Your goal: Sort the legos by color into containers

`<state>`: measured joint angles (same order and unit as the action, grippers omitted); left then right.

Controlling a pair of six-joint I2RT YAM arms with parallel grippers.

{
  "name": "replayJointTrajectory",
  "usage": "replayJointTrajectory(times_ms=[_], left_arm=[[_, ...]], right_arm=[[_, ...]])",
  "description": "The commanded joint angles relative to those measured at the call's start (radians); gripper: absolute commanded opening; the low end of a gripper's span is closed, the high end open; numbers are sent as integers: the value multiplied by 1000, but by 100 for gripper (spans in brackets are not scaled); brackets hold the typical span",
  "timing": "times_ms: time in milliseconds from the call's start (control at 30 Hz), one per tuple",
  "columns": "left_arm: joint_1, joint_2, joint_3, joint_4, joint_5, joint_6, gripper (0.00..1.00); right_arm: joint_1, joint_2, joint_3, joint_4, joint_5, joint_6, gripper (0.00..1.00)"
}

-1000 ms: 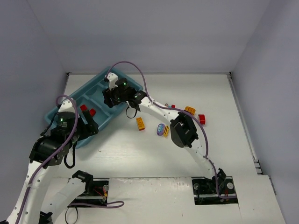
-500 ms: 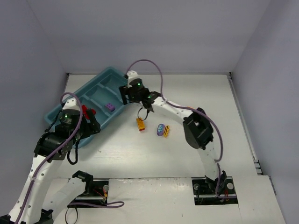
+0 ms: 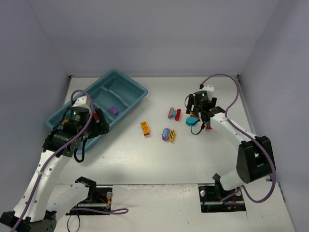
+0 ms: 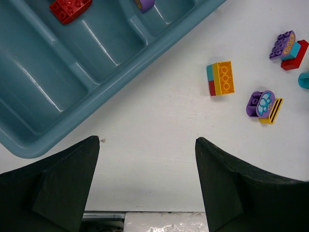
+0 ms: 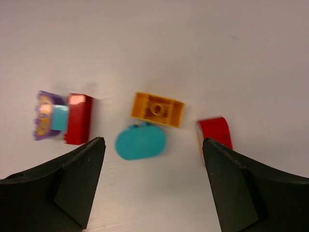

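Observation:
The lone red lego (image 3: 208,127) (image 5: 216,131) lies below my right gripper, to its right in the wrist view. Next, the gripper shifts that way and lowers open fingers around it.
The teal tray (image 3: 140,90) lies at the back left, and a purple lego (image 3: 113,110) sits in one of its compartments. In the left wrist view the tray (image 4: 48,96) also holds a red lego (image 4: 70,8). My left gripper (image 3: 100,124) (image 4: 147,140) is open and empty above bare table by the tray's near edge. My right gripper (image 3: 199,121) (image 5: 152,141) is open and empty above a teal oval lego (image 5: 140,141) (image 3: 192,121). An orange lego (image 5: 158,109) and a red lego (image 5: 215,130) lie beside it.
Loose on the table are an orange-teal-red lego stack (image 3: 145,128) (image 4: 221,77), a purple-and-yellow pair (image 3: 168,135) (image 4: 264,105), and a purple-teal-red cluster (image 3: 174,113) (image 5: 60,118). Walls close the table at the back and on both sides.
My right arm has swung from over the tray to the right side of the table, and the purple lego now lies in the tray. My left gripper has shifted slightly right.

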<state>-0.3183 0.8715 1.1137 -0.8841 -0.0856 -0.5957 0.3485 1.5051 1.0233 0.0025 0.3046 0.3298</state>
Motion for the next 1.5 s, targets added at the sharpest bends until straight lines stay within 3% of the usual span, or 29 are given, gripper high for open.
replayJointTrajectory(times_ms=[0,333,533,633,733,867,900,933,1033,1167,1467], left_arm=[[7,9,8,59,26,33,74],[7,11,6,50,76,46,74],[8,-2,3,31,78,56,74],[7,-9,0,24,78,56,74],[7,-20,-12,24,81,51,73],[8,-22,-25,43,115,47,74],[8,-19,-26,54,122,47,73],[8,-19,-25,60,138,45,73],[7,-3,-14,85,177,39,73],[7,30,20,141,274,1,73],[-60,156,97,436,521,-192,74]], right_arm=[[-77,-68,-69,-62,31,74,78],[-221,21,-132,-62,-68,37,77],[-229,92,-120,-21,-113,-46,66],[-236,101,-127,-12,-134,-64,58],[-236,103,-138,-12,-142,-81,43],[-232,67,-149,21,-167,-103,10],[-229,55,-152,22,-168,-107,5],[-220,22,-157,24,-179,-110,1],[-186,-77,-160,24,-225,-139,0],[-38,-216,-151,37,-347,-204,0],[237,-384,-141,149,-545,-239,0]])
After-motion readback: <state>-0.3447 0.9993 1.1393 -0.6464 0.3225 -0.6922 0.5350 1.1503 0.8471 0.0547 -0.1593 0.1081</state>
